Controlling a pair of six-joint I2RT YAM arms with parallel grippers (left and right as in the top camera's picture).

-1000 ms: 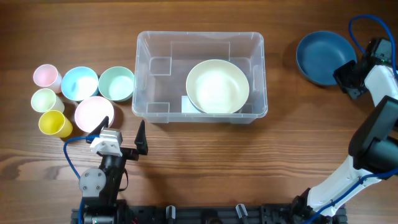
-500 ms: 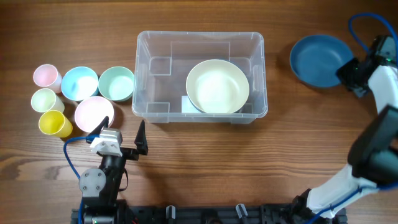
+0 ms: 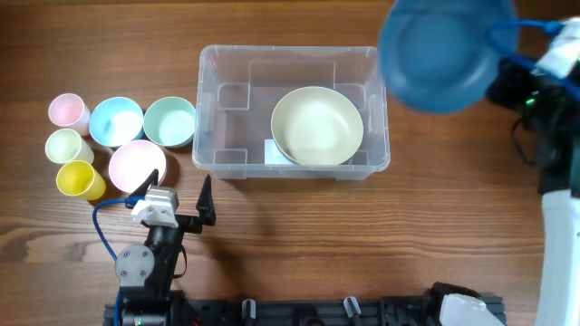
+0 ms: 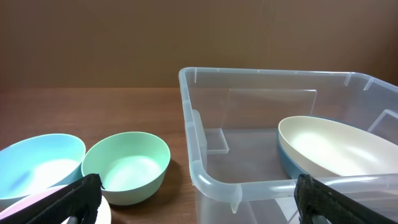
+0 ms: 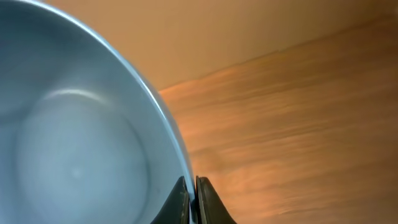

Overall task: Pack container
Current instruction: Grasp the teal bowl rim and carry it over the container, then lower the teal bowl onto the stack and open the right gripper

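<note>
The cream bowl (image 3: 317, 125) is below my right gripper and to its left in the overhead view, so it should go over there next, then down to release.
The clear plastic container (image 3: 208, 109) stands mid-table with a cream bowl (image 3: 317, 125) inside it; it also shows in the left wrist view (image 4: 211, 180) with the cream bowl (image 4: 336, 146). My right gripper (image 3: 506, 83) is shut on the rim of a dark blue bowl (image 3: 444, 50) and holds it high above the table, just right of the container. In the right wrist view the fingers (image 5: 193, 199) pinch the dark blue bowl's rim (image 5: 81, 149). My left gripper (image 3: 181, 195) is open and empty near the front edge, left of the container.
Left of the container stand a light blue bowl (image 3: 116, 120), a mint bowl (image 3: 169, 121), a pink bowl (image 3: 136, 165), and pink (image 3: 67, 110), pale green (image 3: 66, 145) and yellow (image 3: 79, 180) cups.
My right gripper has lifted the dark blue bowl off the table at the far right and carried it up and left towards the container. The left arm has not moved.
</note>
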